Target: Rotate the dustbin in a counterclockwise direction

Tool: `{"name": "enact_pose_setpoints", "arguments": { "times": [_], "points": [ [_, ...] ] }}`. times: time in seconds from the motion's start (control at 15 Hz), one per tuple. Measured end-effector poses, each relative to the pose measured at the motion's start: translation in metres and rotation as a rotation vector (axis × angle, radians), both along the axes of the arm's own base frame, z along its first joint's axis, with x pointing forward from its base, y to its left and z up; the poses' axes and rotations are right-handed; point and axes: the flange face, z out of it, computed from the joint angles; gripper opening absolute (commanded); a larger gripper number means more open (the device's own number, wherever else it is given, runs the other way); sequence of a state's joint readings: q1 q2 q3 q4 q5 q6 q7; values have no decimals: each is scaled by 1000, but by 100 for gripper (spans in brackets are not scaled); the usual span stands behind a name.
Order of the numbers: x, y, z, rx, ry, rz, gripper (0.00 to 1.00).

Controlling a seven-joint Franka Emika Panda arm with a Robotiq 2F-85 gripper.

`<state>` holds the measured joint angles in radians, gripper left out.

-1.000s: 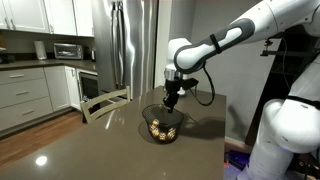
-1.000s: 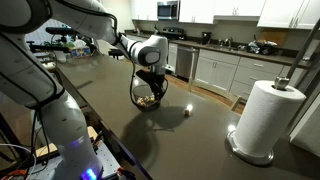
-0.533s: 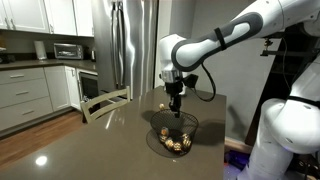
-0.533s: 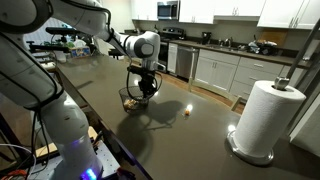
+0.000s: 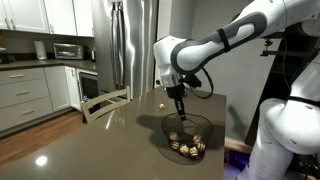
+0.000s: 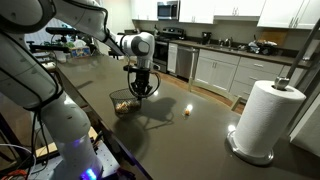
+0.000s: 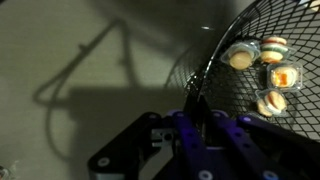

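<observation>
My gripper sweeps the basket's rim [image 5: 182, 115] [image 7: 195, 98] back toward my base next, before opening, since its fingers already pinch the mesh and are able to bring the basket around.
The dustbin [image 5: 187, 139] is a round black wire-mesh basket on the dark countertop, with several small round brownish lumps [image 7: 262, 70] inside. It also shows in an exterior view [image 6: 124, 100] and fills the right of the wrist view [image 7: 250, 60]. My gripper [image 5: 180, 111] reaches down from above and is shut on the basket's rim; it shows in an exterior view [image 6: 139, 90] too. In the wrist view the two fingers [image 7: 196, 112] pinch the mesh rim between them.
A small pale object [image 5: 163, 104] lies on the counter beyond the basket, also visible in an exterior view [image 6: 187, 111]. A paper towel roll on a stand [image 6: 262, 118] sits toward the counter's far end. The counter edge [image 5: 215, 160] is close to the basket.
The gripper has dragged the basket by its rim across the counter, toward the counter's edge, and the basket has turned with it.
</observation>
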<state>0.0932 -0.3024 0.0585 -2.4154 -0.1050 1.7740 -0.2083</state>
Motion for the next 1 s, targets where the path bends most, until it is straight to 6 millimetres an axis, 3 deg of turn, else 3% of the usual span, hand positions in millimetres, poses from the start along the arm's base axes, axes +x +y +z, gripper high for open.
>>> {"name": "enact_pose_setpoints", "arguments": {
  "times": [0.67, 0.73, 0.8, 0.87, 0.93, 1.0],
  "points": [
    [-20, 68, -5, 73, 111, 465, 2],
    [-23, 74, -6, 77, 124, 501, 11],
    [-25, 79, -6, 80, 133, 530, 33],
    [-27, 83, -6, 81, 139, 549, 36],
    [-28, 85, -7, 83, 142, 563, 12],
    [-28, 85, -7, 83, 142, 565, 17]
  ]
}}
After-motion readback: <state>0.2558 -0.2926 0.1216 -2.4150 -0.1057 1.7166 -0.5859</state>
